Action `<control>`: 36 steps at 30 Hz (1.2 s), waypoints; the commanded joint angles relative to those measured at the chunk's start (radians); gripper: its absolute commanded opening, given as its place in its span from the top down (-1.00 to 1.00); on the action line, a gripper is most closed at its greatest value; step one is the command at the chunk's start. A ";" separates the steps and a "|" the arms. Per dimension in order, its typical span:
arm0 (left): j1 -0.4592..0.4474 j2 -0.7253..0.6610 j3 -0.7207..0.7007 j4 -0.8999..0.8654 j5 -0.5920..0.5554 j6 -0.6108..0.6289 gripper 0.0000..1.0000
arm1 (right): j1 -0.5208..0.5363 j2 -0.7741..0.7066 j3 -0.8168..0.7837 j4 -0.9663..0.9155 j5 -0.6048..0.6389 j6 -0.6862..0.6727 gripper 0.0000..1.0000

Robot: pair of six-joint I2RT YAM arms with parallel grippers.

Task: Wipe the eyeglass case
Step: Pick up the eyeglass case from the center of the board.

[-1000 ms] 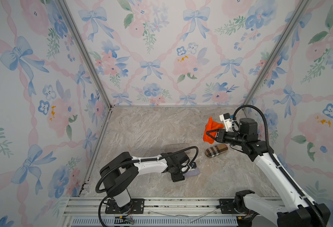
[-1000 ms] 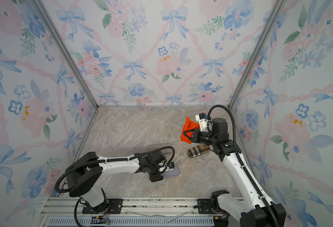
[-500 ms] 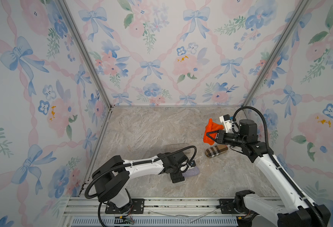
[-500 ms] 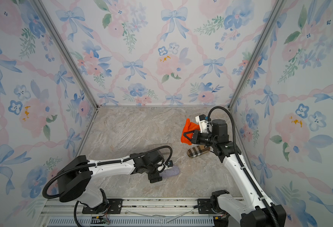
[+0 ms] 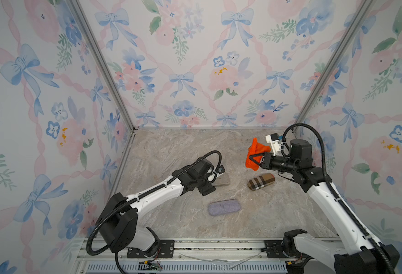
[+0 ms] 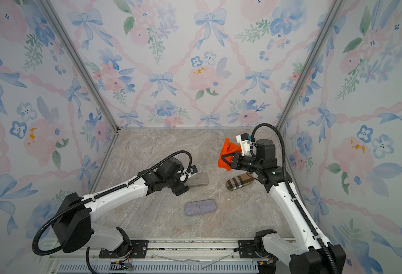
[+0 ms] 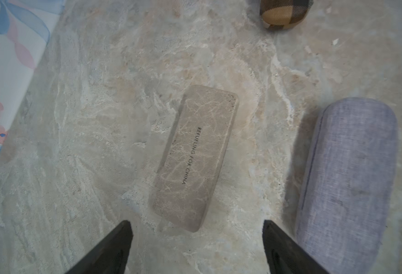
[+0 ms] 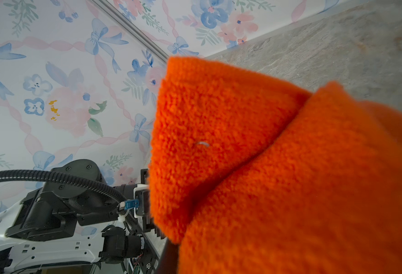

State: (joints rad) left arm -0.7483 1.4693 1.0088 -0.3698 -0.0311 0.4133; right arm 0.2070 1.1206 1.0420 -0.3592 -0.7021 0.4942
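I need to turn my left gripper in line next, then lower it and close it across the case's near end (image 7: 181,204).
Three eyeglass cases lie on the marble floor: a lavender fabric one (image 5: 224,206) (image 6: 200,207) (image 7: 347,180) near the front, a beige marble-look one (image 5: 224,181) (image 6: 199,179) (image 7: 195,156) in the middle, and a plaid one (image 5: 261,181) (image 6: 239,181) (image 7: 284,13) to the right. My left gripper (image 5: 212,184) (image 6: 185,184) (image 7: 196,224) hovers open at the near end of the beige case, holding nothing. My right gripper (image 5: 252,158) (image 6: 224,158) hangs above the plaid case, shut on an orange cloth (image 5: 257,149) (image 6: 229,148) (image 8: 290,166). The cloth hides its fingertips in the right wrist view.
Flowered walls (image 5: 183,71) close the floor on three sides, with metal corner posts (image 5: 105,71). A rail (image 5: 195,246) carrying both arm bases runs along the front edge. The left arm (image 5: 152,197) stretches low across the floor's left half.
My left gripper has opened, left the lavender case lying at the front, and moved back toward the beige case. The right arm has barely shifted with the cloth.
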 commanded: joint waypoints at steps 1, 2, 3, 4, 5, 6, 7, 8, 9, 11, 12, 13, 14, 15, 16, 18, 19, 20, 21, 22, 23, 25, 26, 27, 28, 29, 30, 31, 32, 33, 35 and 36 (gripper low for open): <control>0.041 0.060 0.044 -0.003 0.016 0.090 -0.75 | 0.014 0.056 0.051 0.030 -0.010 -0.001 1.00; 0.061 0.070 0.054 -0.004 0.048 0.090 -0.76 | 0.014 0.068 0.055 0.037 -0.011 0.000 1.00; 0.081 0.081 0.060 -0.004 0.089 0.090 -0.80 | 0.015 0.078 0.055 0.049 -0.011 0.002 1.00; 0.094 0.093 0.067 -0.005 0.113 0.091 -0.82 | 0.014 0.087 0.057 0.057 -0.011 0.003 1.00; 0.101 0.108 0.069 -0.006 0.124 0.093 -0.82 | 0.015 0.093 0.058 0.062 -0.011 0.004 1.00; 0.107 0.125 0.071 -0.007 0.135 0.099 -0.82 | 0.015 0.099 0.056 0.067 -0.011 0.002 1.00; 0.114 0.141 0.073 -0.008 0.139 0.105 -0.82 | 0.015 0.106 0.054 0.072 -0.011 0.001 1.00; 0.120 0.159 0.075 -0.007 0.145 0.110 -0.82 | 0.014 0.112 0.053 0.075 -0.014 0.000 1.00; 0.126 0.180 0.081 -0.007 0.153 0.113 -0.82 | 0.013 0.122 0.054 0.078 -0.021 -0.004 1.00; 0.133 0.214 0.098 -0.008 0.167 0.122 -0.81 | 0.012 0.139 0.057 0.080 -0.033 -0.011 1.00; 0.137 0.230 0.110 -0.008 0.182 0.123 -0.80 | 0.012 0.148 0.058 0.080 -0.038 -0.016 1.00; 0.140 0.243 0.123 -0.007 0.201 0.126 -0.79 | 0.012 0.155 0.060 0.079 -0.039 -0.020 1.00; 0.140 0.255 0.132 -0.007 0.205 0.129 -0.80 | 0.012 0.159 0.061 0.081 -0.039 -0.023 1.00; 0.140 0.268 0.144 -0.011 0.205 0.132 -0.80 | 0.011 0.163 0.059 0.083 -0.039 -0.024 1.00; 0.140 0.277 0.153 -0.014 0.203 0.135 -0.81 | 0.008 0.166 0.058 0.085 -0.040 -0.026 1.00; 0.141 0.296 0.161 -0.018 0.200 0.149 -0.81 | 0.007 0.168 0.050 0.091 -0.038 -0.026 1.00; 0.141 0.310 0.168 -0.027 0.199 0.169 -0.82 | 0.005 0.168 0.047 0.095 -0.040 -0.023 1.00; 0.142 0.324 0.178 -0.038 0.202 0.172 -0.82 | 0.004 0.169 0.043 0.097 -0.039 -0.025 1.00; 0.143 0.340 0.187 -0.051 0.214 0.175 -0.81 | 0.001 0.171 0.038 0.098 -0.042 -0.025 1.00; 0.144 0.351 0.190 -0.053 0.222 0.173 -0.81 | -0.003 0.174 0.034 0.100 -0.041 -0.025 1.00; 0.146 0.357 0.189 -0.054 0.235 0.170 -0.80 | -0.004 0.176 0.032 0.101 -0.044 -0.026 1.00; 0.150 0.366 0.188 -0.053 0.243 0.168 -0.79 | -0.012 0.177 0.025 0.104 -0.051 -0.024 1.00; 0.151 0.368 0.184 -0.052 0.235 0.169 -0.79 | -0.015 0.176 0.021 0.106 -0.054 -0.024 1.00; 0.154 0.369 0.184 -0.052 0.234 0.171 -0.78 | -0.015 0.174 0.017 0.109 -0.054 -0.024 1.00; 0.158 0.374 0.187 -0.051 0.243 0.170 -0.78 | -0.017 0.174 0.015 0.110 -0.056 -0.024 1.00; 0.159 0.379 0.192 -0.052 0.246 0.168 -0.78 | -0.018 0.176 0.013 0.112 -0.056 -0.022 1.00; 0.161 0.389 0.195 -0.052 0.245 0.167 -0.78 | -0.020 0.177 0.012 0.116 -0.057 -0.019 1.00; 0.162 0.400 0.197 -0.053 0.243 0.168 -0.79 | -0.022 0.179 0.009 0.121 -0.057 -0.015 1.00; 0.164 0.409 0.197 -0.053 0.242 0.170 -0.78 | -0.023 0.180 0.007 0.125 -0.056 -0.012 1.00; 0.163 0.416 0.195 -0.054 0.240 0.170 -0.78 | -0.024 0.181 0.004 0.131 -0.057 -0.008 1.00; 0.164 0.429 0.191 -0.053 0.235 0.168 -0.77 | -0.025 0.180 -0.006 0.149 -0.057 0.001 1.00; 0.164 0.433 0.188 -0.053 0.235 0.168 -0.74 | -0.027 0.179 -0.011 0.157 -0.056 0.005 1.00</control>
State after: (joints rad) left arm -0.5934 1.8759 1.1896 -0.4000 0.1951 0.5686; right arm 0.1913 1.2945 1.0508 -0.2504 -0.7383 0.4900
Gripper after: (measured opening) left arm 0.876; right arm 0.109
